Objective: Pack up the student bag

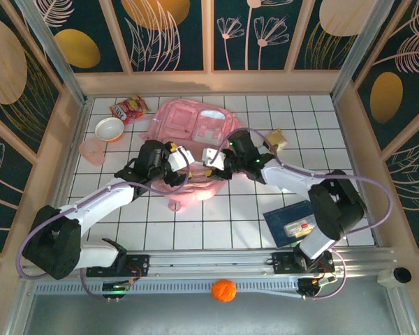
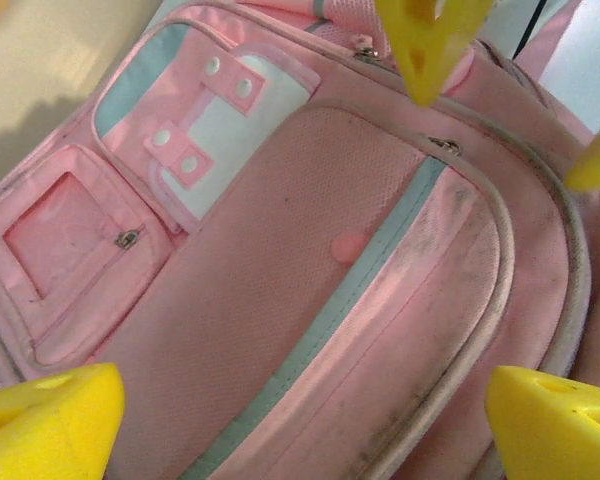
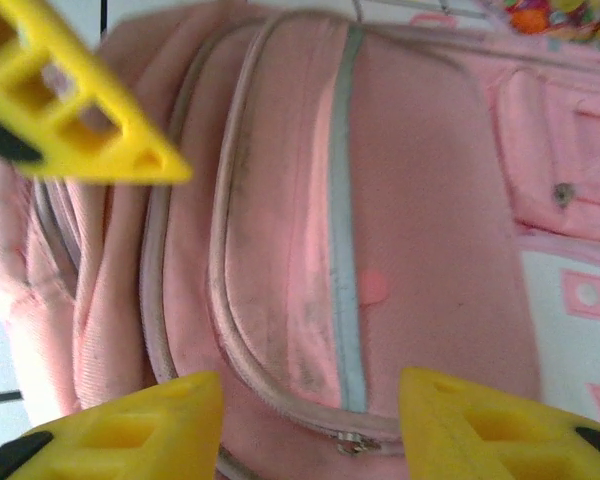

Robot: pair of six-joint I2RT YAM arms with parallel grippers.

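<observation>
The front pocket's piped edge point(image 3: 298, 404) is just beyond the open fingers of my right gripper, so next my right gripper will tilt flatter and bring its fingers over that edge to close there.
The student bag point(image 1: 195, 125), a large light-pink backpack, lies flat at the back middle of the tiled table with its front pockets facing up. My left gripper point(image 1: 176, 159) hovers over the bag's near end, and its yellow fingers point(image 2: 45, 420) stand wide apart over the front pocket point(image 2: 310, 300) with nothing between them. My right gripper point(image 1: 214, 159) faces it from the right. It is open too, its fingertips point(image 3: 490, 425) straddling a metal zipper pull point(image 3: 352, 442) without touching it. The bag's zippers look closed.
A snack packet point(image 1: 129, 108), a white bowl point(image 1: 109, 128) and a pink cup point(image 1: 93, 151) sit left of the bag. A small brown item point(image 1: 278, 139) lies to its right. A blue book with a clear case on it point(image 1: 293, 222) lies near right. Wooden walls ring the table.
</observation>
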